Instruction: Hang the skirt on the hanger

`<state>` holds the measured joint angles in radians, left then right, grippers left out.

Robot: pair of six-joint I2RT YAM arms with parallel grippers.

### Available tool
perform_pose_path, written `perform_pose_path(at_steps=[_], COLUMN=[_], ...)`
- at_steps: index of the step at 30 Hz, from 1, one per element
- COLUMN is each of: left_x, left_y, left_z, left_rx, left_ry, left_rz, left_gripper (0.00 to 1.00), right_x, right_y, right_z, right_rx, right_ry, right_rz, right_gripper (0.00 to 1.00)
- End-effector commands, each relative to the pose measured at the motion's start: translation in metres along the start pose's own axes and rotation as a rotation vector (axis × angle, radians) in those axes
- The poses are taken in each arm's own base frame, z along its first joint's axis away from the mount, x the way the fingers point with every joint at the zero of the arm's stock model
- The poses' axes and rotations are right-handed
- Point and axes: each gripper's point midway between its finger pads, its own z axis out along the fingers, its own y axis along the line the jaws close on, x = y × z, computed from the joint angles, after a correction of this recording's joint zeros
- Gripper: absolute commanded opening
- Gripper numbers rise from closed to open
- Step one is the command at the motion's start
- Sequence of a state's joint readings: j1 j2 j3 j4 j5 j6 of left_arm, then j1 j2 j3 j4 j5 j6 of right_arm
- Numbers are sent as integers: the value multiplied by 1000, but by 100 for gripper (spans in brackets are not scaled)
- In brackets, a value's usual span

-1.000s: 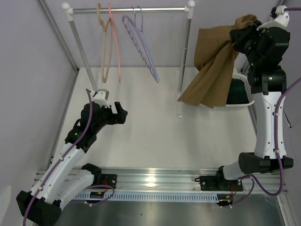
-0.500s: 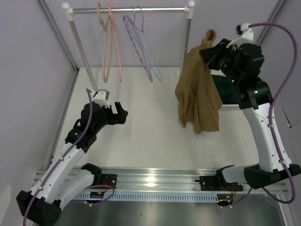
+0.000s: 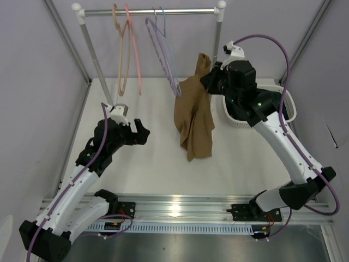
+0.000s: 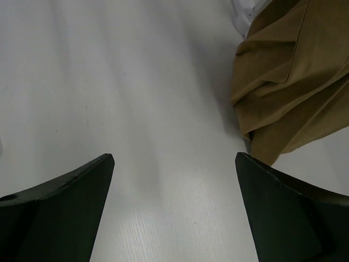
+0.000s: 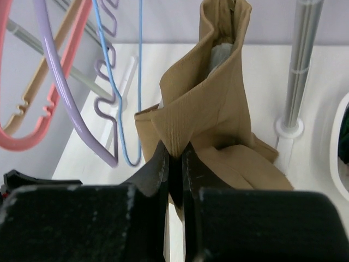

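The skirt (image 3: pixel 193 117) is hanging bunched in my right gripper. It needs to go down and back from the bar next, so that the skirt's fold lies on the tabletop.
The tan-brown skirt (image 3: pixel 193 117) hangs bunched from my right gripper (image 3: pixel 209 76), which is shut on a fold of its upper edge (image 5: pixel 175 155). Its lower end reaches the table. The whitish lining (image 5: pixel 221 54) shows at the top in the right wrist view. The thin blue hanger (image 3: pixel 163 27) hangs on the rail just left of the skirt, close beside it in the right wrist view (image 5: pixel 140 65). My left gripper (image 3: pixel 140 132) is open and empty low over the table (image 4: pixel 174 158), with the skirt (image 4: pixel 294 82) to its right.
The rail (image 3: pixel 180 10) also holds a scalloped lavender hanger (image 3: pixel 155 49), a pink one (image 3: pixel 134 54) and a tan one (image 3: pixel 121 60). The right rail post (image 3: pixel 216 49) stands behind the skirt. A white basket (image 3: pixel 288 102) with dark cloth sits at the right.
My right arm has swung left, carrying the skirt from over the basket to just beside the hangers. The hangers swayed slightly. My left arm has not moved.
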<state>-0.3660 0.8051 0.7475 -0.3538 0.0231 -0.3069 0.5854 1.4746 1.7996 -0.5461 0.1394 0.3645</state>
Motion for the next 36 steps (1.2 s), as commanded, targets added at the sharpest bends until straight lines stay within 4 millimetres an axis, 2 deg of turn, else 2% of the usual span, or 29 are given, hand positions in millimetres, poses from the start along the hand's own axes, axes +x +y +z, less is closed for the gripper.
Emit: perform_pose_path(at_steps=[1, 2, 3, 4, 5, 7, 8, 10, 11, 12, 14, 15, 17, 18, 19, 21, 22, 23, 25, 26, 29, 31, 36], left_x=[-15, -14, -10, -8, -4, 11, 15, 35, 44, 46, 63, 62, 72, 74, 79, 84, 88, 88, 97, 100, 114, 125, 137], left_y=[-12, -15, -15, -18, -23, -23, -23, -21, -19, -23, -22, -26, -31, -33, -39, -46, -54, -58, -67, -70, -80, -86, -93], left_z=[-2, -2, -1, -1, 0, 7, 9, 19, 22, 23, 29, 31, 35, 37, 38, 44, 44, 47, 52, 54, 59, 58, 53], left_rx=[54, 66, 70, 80, 103, 107, 109, 105, 100, 117, 115, 134, 141, 148, 158, 169, 186, 196, 202, 207, 215, 228, 258], left_ry=[-34, -27, -17, -6, 7, 44, 53, 100, 123, 131, 174, 169, 202, 207, 223, 237, 249, 247, 281, 288, 331, 360, 378], left_rz=[-21, -30, -46, -81, -99, -158, -176, -224, -236, -246, -277, -281, -299, -303, -307, -318, -312, -311, -305, -302, -280, -258, -223], left_gripper=[99, 99, 99, 99, 99, 99, 99, 99, 98, 97, 97, 97, 96, 96, 96, 96, 96, 96, 96, 96, 94, 92, 91], right_x=[-1, 8, 26, 69, 90, 126, 172, 211, 244, 269, 298, 320, 342, 355, 356, 366, 360, 361, 364, 360, 354, 348, 333], right_y=[-11, -8, -11, -23, -25, -16, -26, -11, -20, -8, -9, -15, -18, -29, -29, -41, -40, -42, -51, -52, -57, -58, -62], right_z=[-17, -28, -28, -21, -22, -28, -28, -37, -40, -46, -52, -57, -66, -74, -78, -89, -94, -97, -105, -108, -114, -117, -124], right_rx=[20, -15, -18, 1, 2, -44, -23, -61, -23, -40, -11, 13, 51, 84, 91, 118, 101, 102, 127, 124, 138, 146, 179], right_ry=[-80, -70, -44, 33, 66, 111, 199, 254, 304, 353, 399, 437, 461, 490, 481, 494, 478, 477, 482, 470, 461, 454, 444], right_rz=[53, 66, 80, 100, 107, 122, 136, 128, 110, 102, 83, 84, 54, 41, 57, 73, 90, 98, 106, 115, 114, 111, 107], right_gripper=[0, 0, 0, 0, 0, 0, 0, 0, 0, 0, 0, 0, 0, 0, 0, 10, 13, 20, 27, 34, 46, 49, 56])
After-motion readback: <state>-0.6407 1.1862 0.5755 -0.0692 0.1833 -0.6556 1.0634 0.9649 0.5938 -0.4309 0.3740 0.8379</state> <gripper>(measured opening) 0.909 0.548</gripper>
